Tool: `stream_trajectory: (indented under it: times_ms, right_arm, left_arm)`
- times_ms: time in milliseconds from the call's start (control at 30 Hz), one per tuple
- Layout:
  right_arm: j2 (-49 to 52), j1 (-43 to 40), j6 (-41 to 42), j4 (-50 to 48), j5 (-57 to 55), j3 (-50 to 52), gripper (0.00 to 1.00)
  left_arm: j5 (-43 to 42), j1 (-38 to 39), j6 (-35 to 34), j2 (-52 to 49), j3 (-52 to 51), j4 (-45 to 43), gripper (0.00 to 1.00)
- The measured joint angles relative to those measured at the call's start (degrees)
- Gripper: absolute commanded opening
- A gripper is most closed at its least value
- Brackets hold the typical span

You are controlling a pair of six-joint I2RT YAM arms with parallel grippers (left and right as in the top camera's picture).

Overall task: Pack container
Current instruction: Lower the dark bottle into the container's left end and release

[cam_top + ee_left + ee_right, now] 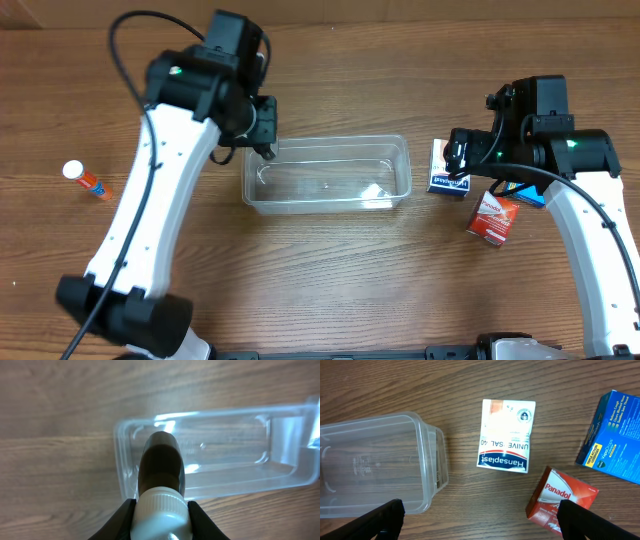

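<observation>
Next, my left gripper brings the dark bottle down into the container's end nearest the orange tube, since that end lies open and empty beneath the bottle.
The clear plastic container [327, 174] lies empty at the table's middle; it also shows in the left wrist view [215, 452] and the right wrist view [375, 467]. My left gripper [262, 130] is shut on a dark bottle with a white cap [161, 495], held over the container's left end. My right gripper [480, 520] is open and empty, above the table between the container and a red Panadol box [560, 500]. A white Hansaplast box [506, 435] lies just beyond it.
A blue box [614, 437] lies at the right, partly under my right arm in the overhead view. A small white-capped orange tube [86, 180] lies at the far left of the table.
</observation>
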State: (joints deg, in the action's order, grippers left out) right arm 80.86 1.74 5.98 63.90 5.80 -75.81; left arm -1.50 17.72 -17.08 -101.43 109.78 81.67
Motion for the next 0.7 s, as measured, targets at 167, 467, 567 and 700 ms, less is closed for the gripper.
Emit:
stream_trajectory:
  times_ms: [167, 467, 567, 700]
  right_arm:
    - [0.0, 0.0, 0.0, 0.0, 0.0, 0.0, 1.00]
    - [0.0, 0.0, 0.0, 0.0, 0.0, 0.0, 1.00]
    - [0.0, 0.0, 0.0, 0.0, 0.0, 0.0, 1.00]
    - [0.0, 0.0, 0.0, 0.0, 0.0, 0.0, 1.00]
  left_arm:
    - [0.0, 0.2, -2.3, -6.5, -3.1, -0.5, 0.04]
    - [1.1, 0.1, -2.7, -14.6, -3.4, -5.4, 0.04]
    - [1.1, -0.5, -2.8, -17.0, -3.4, -6.0, 0.04]
    - [1.3, -1.7, -3.0, -18.5, -3.5, -6.4, 0.04]
